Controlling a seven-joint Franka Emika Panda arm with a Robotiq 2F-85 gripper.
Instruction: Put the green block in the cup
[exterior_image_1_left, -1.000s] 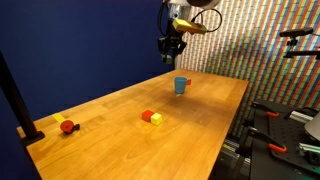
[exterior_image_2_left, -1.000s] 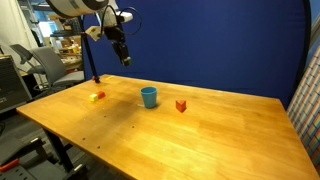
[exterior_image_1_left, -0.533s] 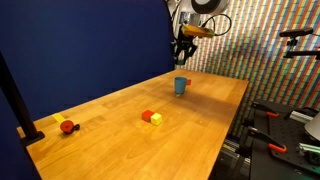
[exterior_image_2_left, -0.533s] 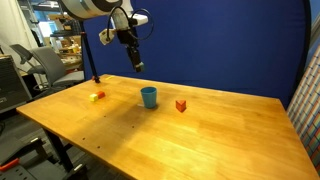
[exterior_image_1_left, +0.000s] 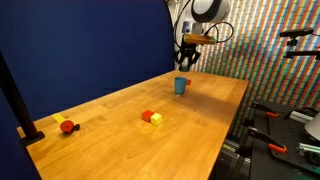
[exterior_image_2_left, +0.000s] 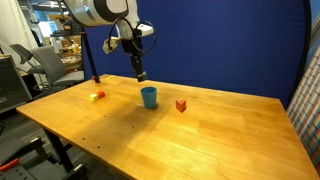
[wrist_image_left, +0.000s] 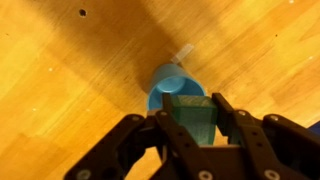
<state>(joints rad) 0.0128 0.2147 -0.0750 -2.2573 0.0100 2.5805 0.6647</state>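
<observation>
My gripper lowers the green block (wrist_image_left: 193, 120) down to the blue cup's opening (wrist_image_left: 161, 92) next and releases it there, because the fingers still hang above the upright cup.
My gripper (wrist_image_left: 192, 108) is shut on the green block (wrist_image_left: 193, 120), a small green cube held between the two black fingers. The blue cup (wrist_image_left: 172, 82) stands upright on the wooden table right below and just ahead of the block in the wrist view. In both exterior views the gripper (exterior_image_1_left: 186, 62) (exterior_image_2_left: 141, 75) hangs in the air just above the cup (exterior_image_1_left: 181, 85) (exterior_image_2_left: 149, 96). The block can be seen between the fingertips in both exterior views.
A red cube and a yellow cube (exterior_image_1_left: 151, 117) sit together mid-table and also show in an exterior view (exterior_image_2_left: 97, 96). Another red object (exterior_image_2_left: 181, 104) lies near the cup. A red piece (exterior_image_1_left: 66, 126) sits by a black stand at the table's edge.
The gripper has moved with the green block across the table toward the cup and has come down to just above it. The cup and cubes have not moved.
</observation>
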